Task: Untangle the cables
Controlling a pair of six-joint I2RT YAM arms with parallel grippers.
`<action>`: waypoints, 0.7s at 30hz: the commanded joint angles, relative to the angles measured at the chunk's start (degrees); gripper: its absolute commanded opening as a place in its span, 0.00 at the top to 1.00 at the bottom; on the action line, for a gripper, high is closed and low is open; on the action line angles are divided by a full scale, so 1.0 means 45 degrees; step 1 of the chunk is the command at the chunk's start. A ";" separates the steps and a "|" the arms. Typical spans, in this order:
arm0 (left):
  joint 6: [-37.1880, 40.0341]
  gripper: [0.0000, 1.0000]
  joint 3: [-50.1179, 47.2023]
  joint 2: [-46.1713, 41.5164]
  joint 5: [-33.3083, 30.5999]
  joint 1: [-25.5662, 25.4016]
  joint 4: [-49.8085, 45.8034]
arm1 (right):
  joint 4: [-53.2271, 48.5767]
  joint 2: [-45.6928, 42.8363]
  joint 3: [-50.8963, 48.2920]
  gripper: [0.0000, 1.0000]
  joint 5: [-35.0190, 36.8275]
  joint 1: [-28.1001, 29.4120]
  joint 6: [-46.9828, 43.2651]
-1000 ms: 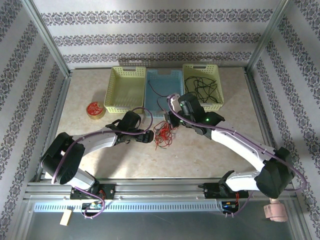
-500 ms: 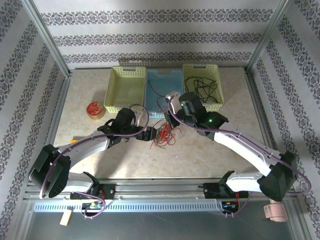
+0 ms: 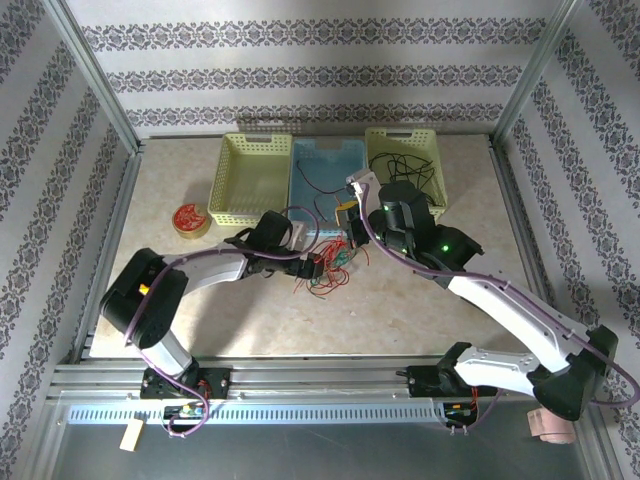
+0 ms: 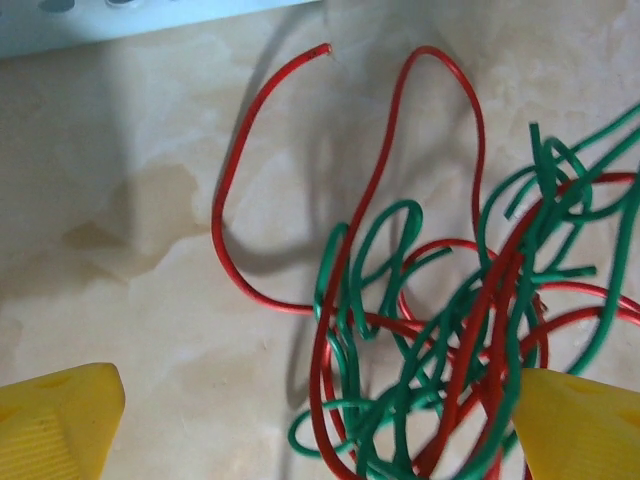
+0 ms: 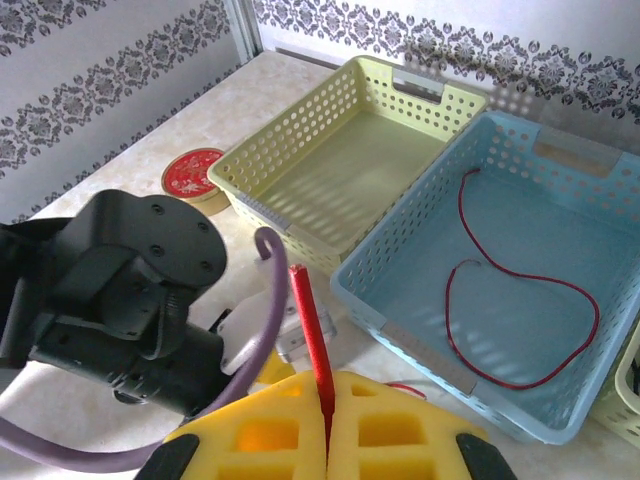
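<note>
Another red cable is in the blue basket (image 3: 336, 182) (image 5: 515, 295), so my right gripper next needs to move up and away from the tangle, go down over the basket and let go of the red cable.
The cables form a tangle of red and green strands (image 3: 327, 268) on the table in front of the baskets. In the left wrist view the tangle (image 4: 450, 330) lies on the tabletop, reaching between my left gripper's yellow fingertips (image 4: 60, 420). My left gripper (image 3: 315, 268) (image 4: 315, 440) is open around its near edge. My right gripper (image 3: 352, 238) (image 5: 328, 415) hangs above the tangle, shut on a red cable whose short end (image 5: 310, 320) sticks up from its pads. Black cables (image 3: 400, 170) lie in the right basket. One red cable (image 5: 501, 381) lies in the blue basket.
Three baskets stand at the back: yellow (image 3: 252, 142), blue (image 3: 330, 148) and yellow-green (image 3: 405, 134). A round red-and-yellow disc (image 3: 190, 218) sits at the left. The left arm's black wrist (image 5: 130, 290) is close beside my right gripper. Metal frame posts border the table.
The left arm has reached right, bringing its open gripper up to the tangle. The right gripper has risen with the red cable held. The tangle has spread slightly.
</note>
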 commanded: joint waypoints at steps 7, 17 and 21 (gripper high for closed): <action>0.0852 0.10 0.0416 0.1463 -0.1941 -0.0337 -0.2547 | 0.0992 -0.0655 -0.0065 1.00 -0.0674 -0.1648 0.1565; 0.0164 0.14 -0.0437 0.1569 -0.3626 -0.0446 -0.3361 | 0.0554 -0.1877 -0.0112 1.00 0.2069 -0.2803 0.1068; -0.0057 0.14 -0.0582 0.1541 -0.3808 -0.0446 -0.3443 | 0.0352 -0.2122 -0.0106 1.00 0.2643 -0.3194 0.0868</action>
